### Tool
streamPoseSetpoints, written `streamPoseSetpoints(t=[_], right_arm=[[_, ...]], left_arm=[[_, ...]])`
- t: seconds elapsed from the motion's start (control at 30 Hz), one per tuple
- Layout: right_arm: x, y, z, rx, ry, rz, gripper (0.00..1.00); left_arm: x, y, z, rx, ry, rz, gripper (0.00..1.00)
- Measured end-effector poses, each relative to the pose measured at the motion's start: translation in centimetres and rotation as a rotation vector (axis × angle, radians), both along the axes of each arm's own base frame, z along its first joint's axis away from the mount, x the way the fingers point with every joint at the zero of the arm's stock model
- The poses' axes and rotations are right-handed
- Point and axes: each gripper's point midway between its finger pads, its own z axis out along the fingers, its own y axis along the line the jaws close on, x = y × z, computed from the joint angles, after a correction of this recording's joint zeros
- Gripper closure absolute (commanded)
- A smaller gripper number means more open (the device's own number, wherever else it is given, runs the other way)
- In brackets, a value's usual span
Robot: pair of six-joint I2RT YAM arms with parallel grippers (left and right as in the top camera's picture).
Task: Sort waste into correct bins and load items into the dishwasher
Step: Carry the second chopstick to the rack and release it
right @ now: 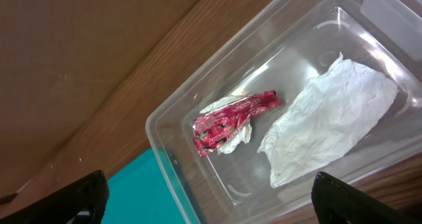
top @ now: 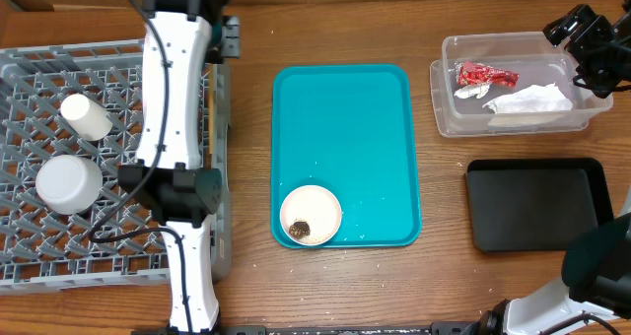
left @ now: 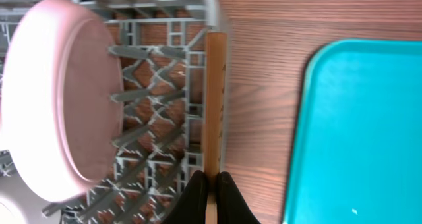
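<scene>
My left gripper moves down and slightly to the left in the overhead view, just inside the rack's rim (top: 205,120) (left: 195,109), next. It then releases the stick, still held above it.
My left gripper (left: 211,179) is shut on a long wooden stick (left: 214,99) that lies along the right edge of the grey dishwasher rack (left: 165,66). In the overhead view the left arm covers that edge of the rack (top: 39,59), and a thin strip of the stick (top: 209,99) shows beside it. A pale pink round dish (left: 59,99) stands in the rack. My right gripper (right: 211,199) is open and empty above the clear bin (right: 165,128), which holds a red wrapper (right: 231,118) and a white napkin (right: 330,128); it also shows in the overhead view (top: 590,41).
A teal tray (top: 345,118) lies mid-table with a small white plate (top: 311,215) of food scraps at its near corner. Two white cups (top: 87,116) (top: 69,182) sit in the rack. A black tray (top: 537,202) lies below the clear bin (top: 449,113).
</scene>
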Motion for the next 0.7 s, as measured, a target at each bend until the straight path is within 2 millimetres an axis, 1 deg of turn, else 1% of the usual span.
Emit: streamPoseSetpoints(t=[0.13, 0.2, 0.23, 0.37, 0.47, 0.5, 0.53, 0.57, 0.63, 0.7], right_arm=[[0.0, 0.0, 0.0, 0.0, -0.001, 0.0, 0.0], [0.0, 0.0, 0.0, 0.0, 0.0, 0.0, 0.0], [0.0, 0.0, 0.0, 0.0, -0.001, 0.0, 0.0], [0.0, 0.0, 0.0, 0.0, 0.0, 0.0, 0.0], [0.0, 0.0, 0.0, 0.0, -0.001, 0.0, 0.0], [0.0, 0.0, 0.0, 0.0, 0.0, 0.0, 0.0], [0.0, 0.0, 0.0, 0.0, 0.0, 0.0, 0.0], [0.0, 0.0, 0.0, -0.001, -0.001, 0.0, 0.0], [0.0, 0.0, 0.0, 0.0, 0.0, 0.0, 0.0], [0.0, 0.0, 0.0, 0.0, 0.0, 0.0, 0.0]], left_arm=[[0.8, 2.4, -1.0, -0.025, 0.011, -0.008, 0.96], [0.9, 3.2, -1.7, -0.036, 0.029, -0.016, 0.96], [1.0, 3.5, -2.1, -0.04, 0.039, -0.018, 0.94], [1.3, 4.0, -4.3, -0.053, 0.088, -0.034, 0.87], [1.4, 3.8, -5.8, -0.057, 0.122, -0.045, 0.86], [1.4, 3.8, -6.0, -0.06, 0.128, -0.048, 0.82], [1.4, 3.8, -6.2, -0.06, 0.132, -0.05, 0.71], [1.4, 3.8, -6.2, -0.059, 0.133, -0.054, 0.52], [1.4, 3.8, -6.2, -0.059, 0.133, -0.056, 0.41], [1.4, 3.8, -6.2, -0.059, 0.133, -0.055, 0.4]])
